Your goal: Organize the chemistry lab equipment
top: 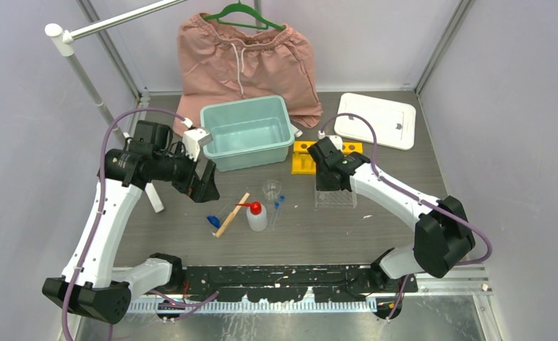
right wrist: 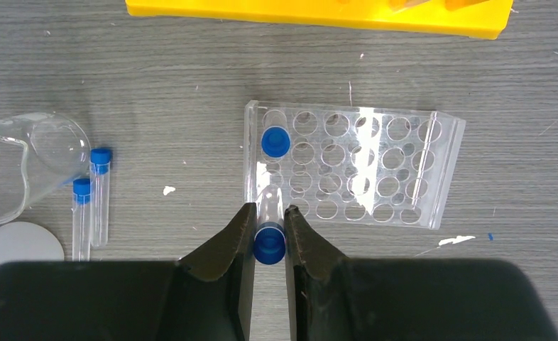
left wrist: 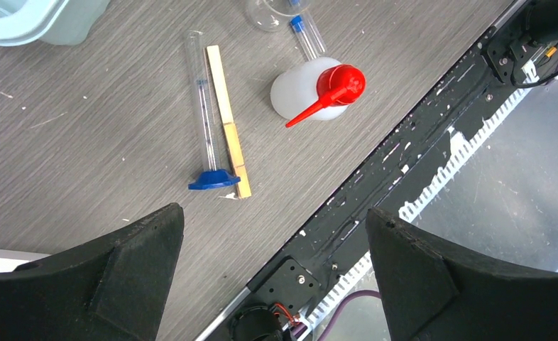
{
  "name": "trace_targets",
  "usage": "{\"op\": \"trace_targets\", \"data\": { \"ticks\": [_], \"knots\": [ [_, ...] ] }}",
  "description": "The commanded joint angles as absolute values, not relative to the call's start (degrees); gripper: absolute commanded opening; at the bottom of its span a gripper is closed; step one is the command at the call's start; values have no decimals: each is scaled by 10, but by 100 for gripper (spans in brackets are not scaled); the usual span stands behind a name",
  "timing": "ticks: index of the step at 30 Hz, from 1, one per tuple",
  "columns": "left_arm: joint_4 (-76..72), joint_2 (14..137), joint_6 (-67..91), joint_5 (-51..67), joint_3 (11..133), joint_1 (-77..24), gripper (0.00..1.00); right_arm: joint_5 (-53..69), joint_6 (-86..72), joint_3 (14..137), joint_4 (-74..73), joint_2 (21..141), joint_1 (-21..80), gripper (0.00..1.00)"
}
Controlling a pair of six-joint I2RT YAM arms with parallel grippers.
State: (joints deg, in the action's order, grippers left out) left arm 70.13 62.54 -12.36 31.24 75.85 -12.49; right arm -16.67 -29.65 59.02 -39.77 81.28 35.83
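The tube in my right gripper will go down next into a near hole [top: 320, 200] [right wrist: 270, 182] in the clear rack's end column below it. My right gripper will let go of it there, because the far hole is taken.
My right gripper [right wrist: 269, 209] is shut on a clear blue-capped tube [right wrist: 269, 243], held upright over the near left corner of the clear rack [right wrist: 354, 167]. Another capped tube [right wrist: 275, 142] stands in that rack. Two more tubes [right wrist: 100, 195] lie beside the tiny beaker [right wrist: 20, 163]. The yellow rack [top: 304, 158] sits behind the clear one. My left gripper [left wrist: 275, 213] hangs open and empty above the table, left of the wooden stick [left wrist: 228, 121], the blue piece [left wrist: 214, 179] and the white red-nozzled squeeze bottle [left wrist: 312, 89].
A teal bin [top: 248, 131] stands at the back centre, with its white lid [top: 375, 121] flat at the back right. Pink shorts [top: 244, 60] on a green hanger hang behind the bin. A white rail post [top: 84, 78] rises at the left.
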Motion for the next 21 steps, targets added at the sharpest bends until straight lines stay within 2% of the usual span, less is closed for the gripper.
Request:
{"op": "trace_targets", "data": {
  "ticks": [1, 21],
  "knots": [
    [688, 613, -120, 311, 787, -126, 100, -181, -298, 589, -374, 813, 359, 1],
    [683, 611, -126, 305, 780, -126, 100, -193, -304, 579, -366, 838, 364, 1]
  ]
}}
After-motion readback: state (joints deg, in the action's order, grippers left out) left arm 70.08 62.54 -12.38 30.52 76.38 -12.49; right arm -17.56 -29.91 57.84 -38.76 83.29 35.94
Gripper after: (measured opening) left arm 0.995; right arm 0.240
